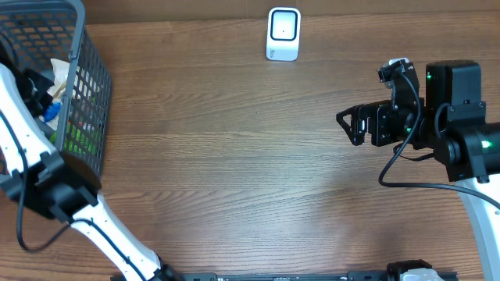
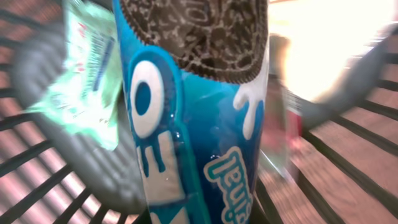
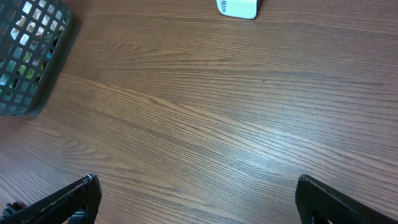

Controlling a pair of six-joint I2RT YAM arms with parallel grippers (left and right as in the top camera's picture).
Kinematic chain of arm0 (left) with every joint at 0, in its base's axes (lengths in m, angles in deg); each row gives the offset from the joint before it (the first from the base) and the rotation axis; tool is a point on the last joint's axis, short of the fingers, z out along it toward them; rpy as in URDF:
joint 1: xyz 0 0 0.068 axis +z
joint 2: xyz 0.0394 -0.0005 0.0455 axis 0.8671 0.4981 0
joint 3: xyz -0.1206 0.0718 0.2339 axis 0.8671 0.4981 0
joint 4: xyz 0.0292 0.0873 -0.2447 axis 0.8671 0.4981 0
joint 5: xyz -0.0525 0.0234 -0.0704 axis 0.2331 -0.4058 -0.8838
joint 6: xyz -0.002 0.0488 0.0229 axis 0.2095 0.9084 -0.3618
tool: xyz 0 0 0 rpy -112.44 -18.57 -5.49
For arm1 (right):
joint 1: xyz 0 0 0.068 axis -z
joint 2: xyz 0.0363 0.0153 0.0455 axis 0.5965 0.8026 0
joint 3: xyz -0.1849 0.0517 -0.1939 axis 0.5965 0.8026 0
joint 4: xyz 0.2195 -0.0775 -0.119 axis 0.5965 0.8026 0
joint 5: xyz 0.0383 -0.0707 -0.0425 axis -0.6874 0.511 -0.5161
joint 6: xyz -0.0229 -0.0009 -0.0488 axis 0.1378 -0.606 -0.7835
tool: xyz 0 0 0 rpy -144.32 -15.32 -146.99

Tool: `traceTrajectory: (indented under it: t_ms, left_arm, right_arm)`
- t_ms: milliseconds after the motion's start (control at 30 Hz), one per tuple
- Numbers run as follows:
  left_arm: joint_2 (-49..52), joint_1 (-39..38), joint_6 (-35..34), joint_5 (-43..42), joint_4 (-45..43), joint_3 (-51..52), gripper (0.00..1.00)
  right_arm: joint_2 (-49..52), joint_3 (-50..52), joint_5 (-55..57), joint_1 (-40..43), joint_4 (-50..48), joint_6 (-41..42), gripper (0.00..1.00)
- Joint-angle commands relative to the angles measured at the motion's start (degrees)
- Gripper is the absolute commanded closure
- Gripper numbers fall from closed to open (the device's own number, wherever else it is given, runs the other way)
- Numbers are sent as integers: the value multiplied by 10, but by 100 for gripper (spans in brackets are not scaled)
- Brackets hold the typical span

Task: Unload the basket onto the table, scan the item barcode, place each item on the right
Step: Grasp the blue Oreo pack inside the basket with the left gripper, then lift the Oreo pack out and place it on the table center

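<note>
The robot's left gripper will raise the packet over the basket's rim next and then lower it onto the wood between basket point(image 1: 92, 94) and scanner, because the wood there is bare.
The item is a blue cookie packet point(image 2: 205, 124) with a dark sandwich biscuit printed on it, and it fills the left wrist view. My left gripper point(image 1: 37, 86) is down inside the grey wire basket point(image 1: 92, 94) at the far left and is shut on this packet; its fingers are hidden behind it. The white barcode scanner point(image 1: 283, 33) stands at the table's far edge, right of centre. My right gripper point(image 1: 348, 126) hovers open over bare wood at the right, holding nothing, with its fingertips point(image 3: 78, 198) wide apart.
A pale green packet point(image 2: 87, 81) lies in the basket beside the blue one, with other goods point(image 1: 74, 129) showing through the mesh. The scanner point(image 3: 237, 7) and the basket point(image 3: 28, 56) appear at the top of the right wrist view. Brown wooden tabletop point(image 1: 234, 156) lies between the arms.
</note>
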Motion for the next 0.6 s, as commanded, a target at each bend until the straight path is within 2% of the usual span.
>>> traceTrajectory:
  t_ms: [0, 167, 367, 567]
  left_arm:
    - [-102, -30, 51, -1, 9, -25, 96]
    - [-186, -98, 119, -1, 24, -25, 96]
    - [-229, -238, 195, -8, 55, -23, 96]
    - [-223, -363, 191, -17, 55, 52, 96]
  right_arm:
    - [-2, -16, -5, -2, -6, 2, 0]
    - [-3, -32, -5, -2, -7, 3, 1]
    - [-3, -58, -5, -2, -7, 4, 3]
    - [-2, -59, -3, -2, -6, 33, 3]
